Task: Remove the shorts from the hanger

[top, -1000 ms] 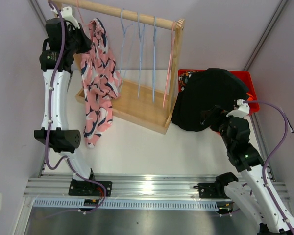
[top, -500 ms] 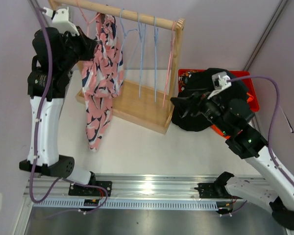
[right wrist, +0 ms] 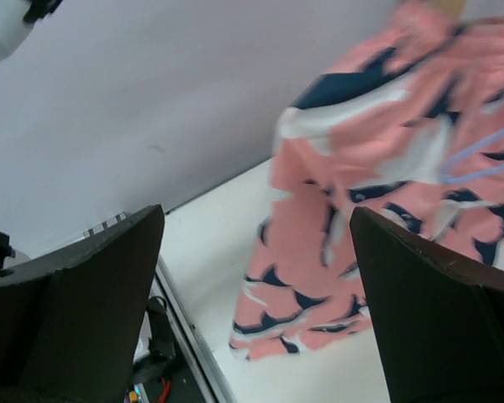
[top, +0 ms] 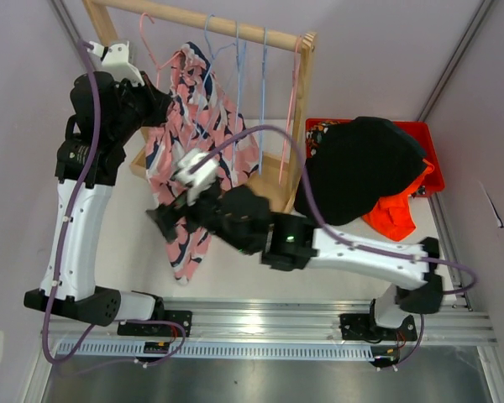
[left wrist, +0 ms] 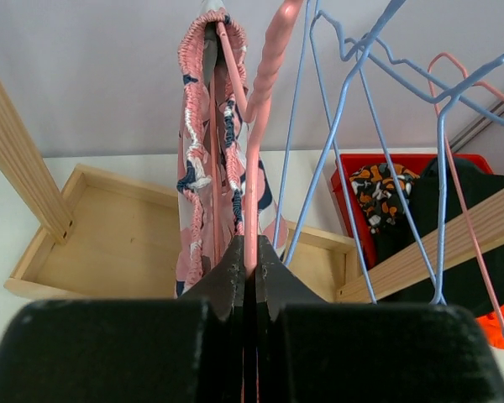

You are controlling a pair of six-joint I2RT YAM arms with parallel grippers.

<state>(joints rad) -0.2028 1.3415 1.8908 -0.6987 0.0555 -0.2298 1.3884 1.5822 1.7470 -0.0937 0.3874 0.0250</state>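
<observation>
Next I should advance my right gripper to the left in the top view around the lower hem of the shorts, which hangs loose straight ahead of the gripper's open fingers.
The pink shorts (top: pixel 203 138) with a navy and white pattern hang on a pink hanger (top: pixel 151 50) at the left end of the wooden rack's rail (top: pixel 227 28). My left gripper (top: pixel 155 94) is shut on the hanger's near end, out along the arm from the hook. In the left wrist view the hanger (left wrist: pixel 262 126) rises from my gripper (left wrist: pixel 250 259), with the shorts (left wrist: pixel 200 168) draped just behind it. My right gripper (top: pixel 161 220) is open and empty beside the shorts' lower leg. In the right wrist view the shorts (right wrist: pixel 378 210) hang ahead of my gripper (right wrist: pixel 256 220).
Several blue hangers (top: pixel 239 63) and two pink hangers (top: pixel 292 109) hang on the rail. The rack's wooden base (top: pixel 265 189) sits behind the right arm. A red bin (top: pixel 427 143) at right holds a black garment (top: pixel 361 164) and an orange one (top: pixel 395 214).
My right arm has swung from beside the red bin across to the shorts' lower part. My left gripper has shifted a little, and the shorts have swung out to the right.
</observation>
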